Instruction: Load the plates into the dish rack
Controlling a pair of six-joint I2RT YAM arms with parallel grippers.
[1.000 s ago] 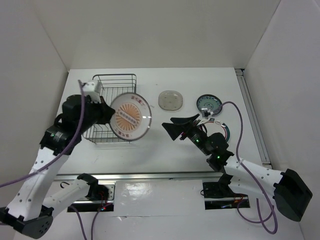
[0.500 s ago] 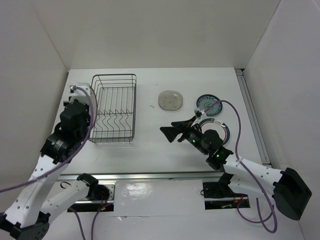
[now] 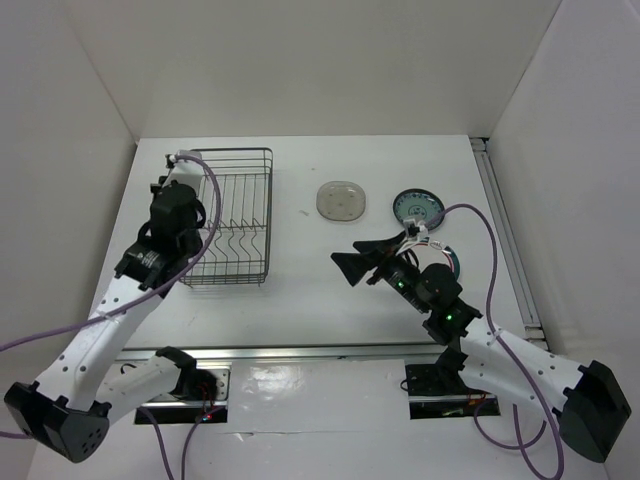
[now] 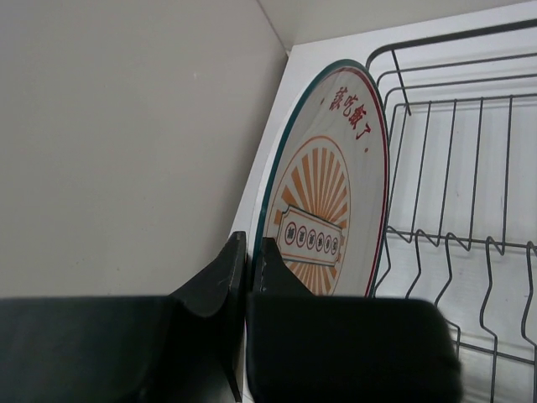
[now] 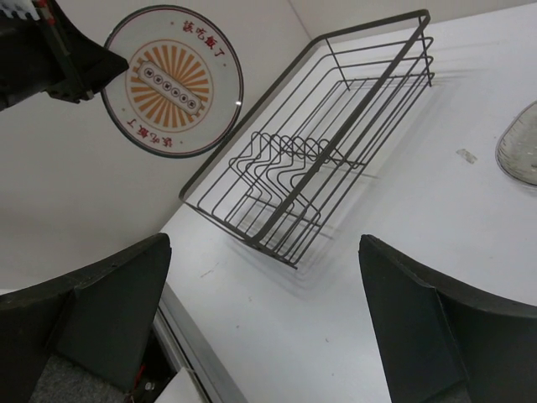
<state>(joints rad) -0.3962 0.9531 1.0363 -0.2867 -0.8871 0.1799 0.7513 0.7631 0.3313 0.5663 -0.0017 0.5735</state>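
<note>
Next, the left gripper moves away from the side and down toward the dish rack's upright wires (image 3: 233, 240) (image 4: 451, 257), as the plate still hangs beside the dish rack.
The large white plate with the orange patterned centre (image 4: 331, 218) stands on edge, with my left gripper (image 4: 250, 256) shut on its lower rim. The right wrist view shows this plate (image 5: 172, 80) held in the air up and left of the dish rack (image 5: 327, 151), against the side wall. In the top view my left arm covers it beside the dish rack (image 3: 230, 215). My right gripper (image 3: 362, 266) hovers open and holding nothing over the table's middle. The translucent grey plate (image 3: 341, 200) and the teal plate (image 3: 420, 208) lie flat. The red-ringed plate (image 3: 452, 262) is partly hidden under my right arm.
The left side wall (image 4: 126, 126) is close behind the held plate. The rack holds only its upright wire prongs (image 4: 453, 243). A metal rail (image 3: 500, 230) runs along the table's right edge, and cables trail from both arms.
One second ago the orange plate hung tilted over the rack's right half. My left arm has swung it to the rack's left side and turned it on edge. My right gripper barely moved.
</note>
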